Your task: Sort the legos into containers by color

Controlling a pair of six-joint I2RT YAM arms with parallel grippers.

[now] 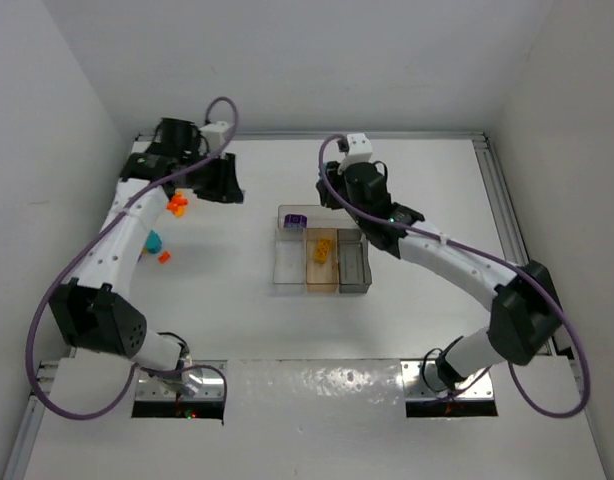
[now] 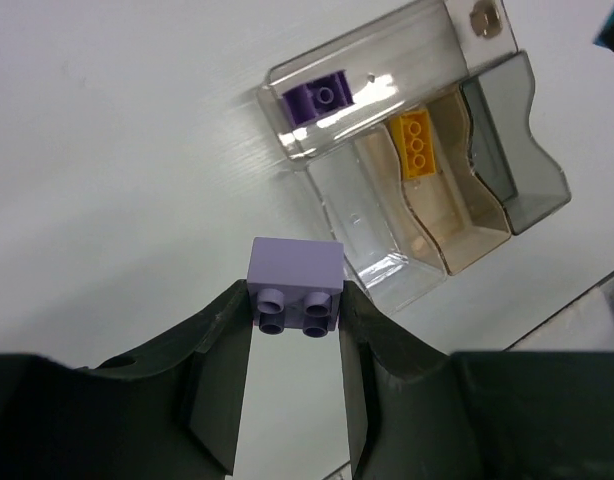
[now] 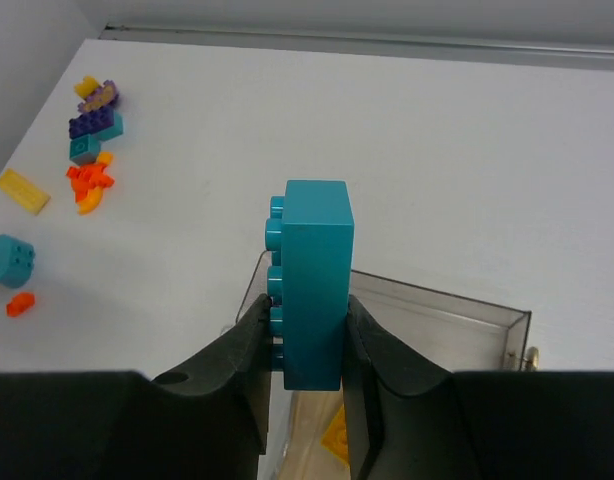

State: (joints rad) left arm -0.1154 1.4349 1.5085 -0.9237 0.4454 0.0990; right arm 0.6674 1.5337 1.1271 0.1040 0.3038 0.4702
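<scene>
The grey bin [image 1: 353, 264] is empty, and purple and yellow are in other bins, so my right gripper will go back over it next and lower the teal brick.
The clear tray [image 1: 289, 265] stands mid-table. Its long bin holds a dark purple brick [image 1: 296, 220], and its middle bin holds a yellow brick [image 1: 323, 248]. My left gripper [image 1: 232, 192] is at the back left. In the left wrist view it [image 2: 295, 312] is shut on a lilac brick [image 2: 295, 280], held above the table short of the tray [image 2: 377, 215]. My right gripper [image 1: 332, 195] hovers by the tray's back edge. In the right wrist view it [image 3: 307, 335] is shut on a teal brick [image 3: 315, 280] above the tray's rim [image 3: 437, 305].
Loose bricks lie at the left: orange ones [image 1: 177, 205], a teal one [image 1: 153, 240] and a small orange one [image 1: 164, 257]. The right wrist view shows the mixed pile [image 3: 92, 120] and a flat yellow brick [image 3: 22, 190]. The tray's grey right bin [image 2: 517, 170] holds nothing.
</scene>
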